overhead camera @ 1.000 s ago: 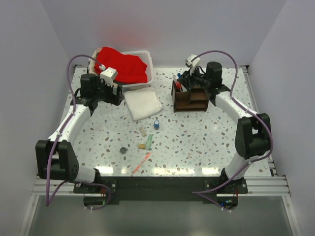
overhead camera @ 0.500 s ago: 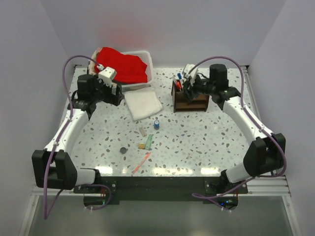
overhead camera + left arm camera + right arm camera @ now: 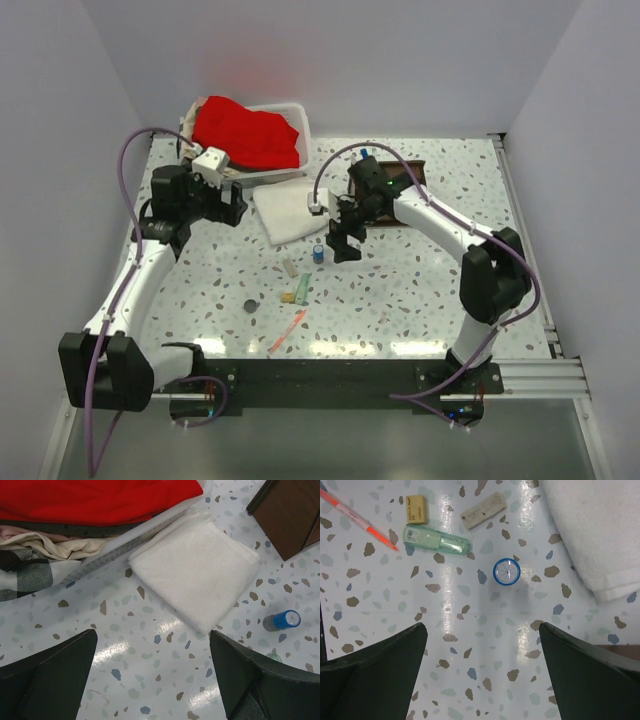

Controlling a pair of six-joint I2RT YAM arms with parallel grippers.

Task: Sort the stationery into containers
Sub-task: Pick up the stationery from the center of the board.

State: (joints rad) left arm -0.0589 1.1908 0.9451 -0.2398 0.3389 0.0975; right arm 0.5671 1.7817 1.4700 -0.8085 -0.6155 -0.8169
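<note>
My right gripper is not around the cap yet. It will move to its left in the top view and down around the upright bottle's blue cap [image 3: 318, 249] [image 3: 506, 572].
The stationery lies loose mid-table: a tiny blue bottle [image 3: 318, 252] [image 3: 507, 571] [image 3: 282, 621], a green see-through bottle [image 3: 303, 288] [image 3: 438, 540], two beige blocks [image 3: 416, 509] [image 3: 483, 511], a dark disc [image 3: 250, 307] and a pink-red pen [image 3: 288, 331] [image 3: 357, 517]. My right gripper [image 3: 340, 243] [image 3: 482, 630] hangs open just right of the bottle, nothing between its fingers. The dark brown organizer [image 3: 412, 172] [image 3: 290, 515] stands behind, largely hidden by the right arm. My left gripper [image 3: 230, 202] [image 3: 153, 635] is open over bare table, left of the folded white cloth.
A folded white cloth [image 3: 290, 212] [image 3: 197, 572] [image 3: 597, 530] lies between the two grippers. A white basket [image 3: 300, 135] holding red cloth [image 3: 95, 497] stands at the back left. Walls close in the table on three sides.
My right arm has swung from the organizer forward and left to the blue bottle, and its jaws have opened wide. The left arm shifted slightly left.
</note>
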